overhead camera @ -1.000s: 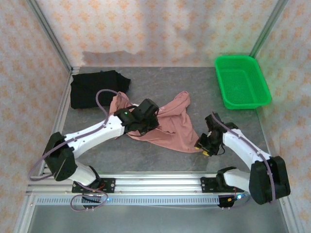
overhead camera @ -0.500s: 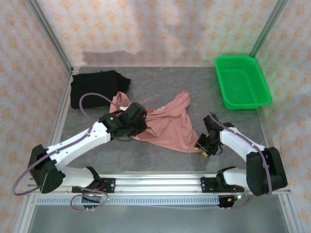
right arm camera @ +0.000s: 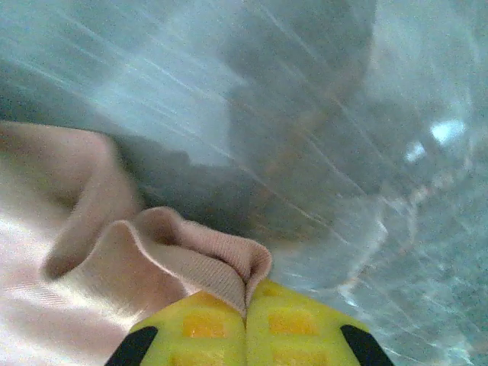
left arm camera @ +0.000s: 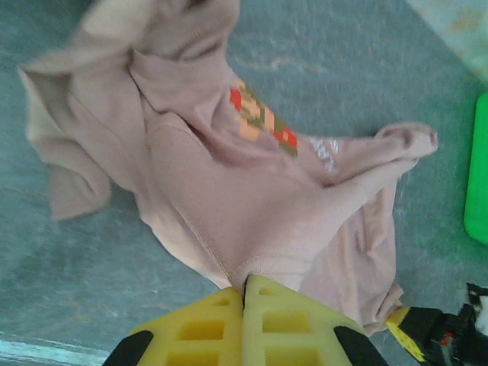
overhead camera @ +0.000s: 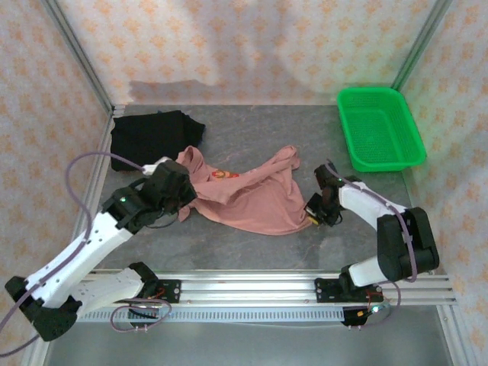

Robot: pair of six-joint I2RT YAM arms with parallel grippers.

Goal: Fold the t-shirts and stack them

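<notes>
The right gripper lifts the hem next, draws it toward the bare tabletop beside it, away from my left gripper, to straighten the crumpled shirt, and releases.
The salmon-pink t-shirt (overhead camera: 252, 200) lies crumpled mid-table, its red and dark chest print (overhead camera: 222, 174) facing up. My left gripper (overhead camera: 187, 200) is shut on its left edge; in the left wrist view the yellow fingertips (left arm camera: 245, 287) pinch a hemmed fold of the pink shirt (left arm camera: 252, 206). My right gripper (overhead camera: 312, 210) is shut on the shirt's right edge; in the right wrist view a ribbed pink hem (right arm camera: 210, 263) is clamped between its pads (right arm camera: 245, 302). The black t-shirt (overhead camera: 152, 137) lies folded at the back left.
A green mesh basket (overhead camera: 379, 128) stands at the back right, its edge visible in the left wrist view (left arm camera: 479, 175). Metal frame rails (overhead camera: 99, 175) border the grey table on the left, and patterned walls stand around it.
My left gripper has pulled back and leftward with the pink shirt's edge. The right gripper has shut on the shirt's right hem and moved slightly farther. The shirt now lies spread wider between them.
</notes>
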